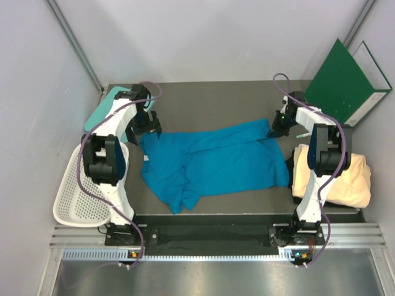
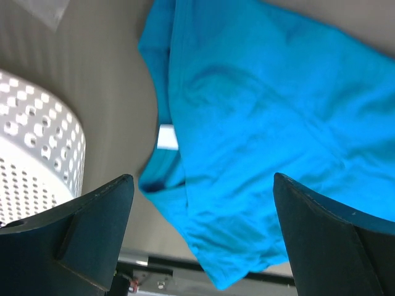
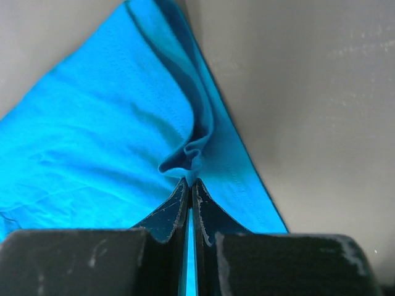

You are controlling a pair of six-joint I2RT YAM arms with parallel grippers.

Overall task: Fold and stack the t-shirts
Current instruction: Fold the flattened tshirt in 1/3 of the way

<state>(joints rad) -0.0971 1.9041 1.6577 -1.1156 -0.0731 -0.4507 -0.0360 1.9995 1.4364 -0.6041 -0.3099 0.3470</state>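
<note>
The t-shirt's far corner by the teal board [image 2: 192, 10] is below and farther out, so the left gripper should move down and outward next until its open fingers are on both sides of that cloth.
The bright blue t-shirt [image 1: 216, 163] lies spread and wrinkled across the grey table. My right gripper [image 1: 279, 128] is shut on a pinched fold at its far right corner; in the right wrist view the jaws [image 3: 191, 182] clamp the blue cloth [image 3: 111, 142]. My left gripper [image 1: 147, 128] is open over the shirt's far left corner; in the left wrist view its fingers [image 2: 105, 209] stand wide apart with the blue shirt [image 2: 259, 123] beneath. The cream-yellow t-shirt [image 1: 345, 176] sits as a folded bundle at the right, behind my right arm.
A white mesh basket [image 1: 77, 197] stands at the left edge, also in the left wrist view [image 2: 37, 148]. A teal board [image 1: 105, 108] lies at the far left. A green binder [image 1: 345, 80] leans at the far right. A black rail [image 1: 210, 231] runs along the near edge.
</note>
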